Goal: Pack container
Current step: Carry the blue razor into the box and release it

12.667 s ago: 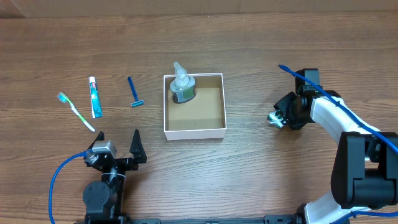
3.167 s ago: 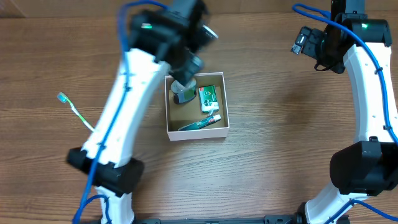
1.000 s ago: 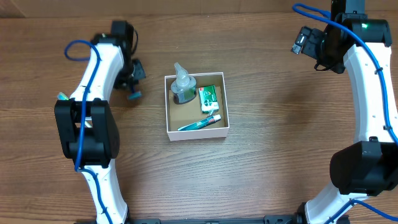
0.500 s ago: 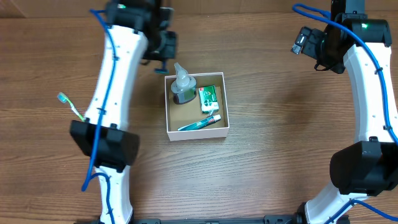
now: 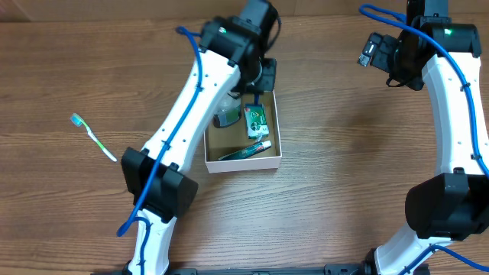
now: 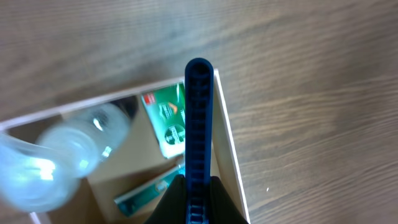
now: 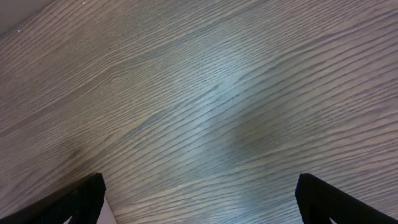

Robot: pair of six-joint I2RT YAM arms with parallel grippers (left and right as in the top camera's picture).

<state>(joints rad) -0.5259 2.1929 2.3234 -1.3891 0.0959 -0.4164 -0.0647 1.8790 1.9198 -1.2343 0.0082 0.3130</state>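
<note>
My left gripper lowers the razor into the container next and draws it slightly back over the green packet [image 5: 257, 121] [image 6: 169, 121].
The container [image 5: 243, 165], a white-walled square box with a brown inside, sits mid-table. It holds a clear bottle [image 5: 226, 116], a green packet [image 5: 255, 118] and a toothpaste tube [image 5: 244, 150]. My left gripper [image 5: 258, 84] hovers over the box's back right part, shut on a blue razor [image 6: 198, 124]. In the left wrist view the handle of the razor points out over the container's back wall, with the green packet [image 6: 166, 118] and the blurred bottle [image 6: 62, 155] below. My right gripper [image 5: 374, 52] is raised at the far right, and in the right wrist view this gripper [image 7: 199, 186] is open over bare wood.
A green and white toothbrush [image 5: 93, 137] lies on the table well left of the container. The left arm stretches diagonally from the front left across the box's left side. Wood tabletop lies between the box and the right arm.
My left arm has swung right with the razor, from behind the box's back left corner to above its back right part. The right arm has risen.
</note>
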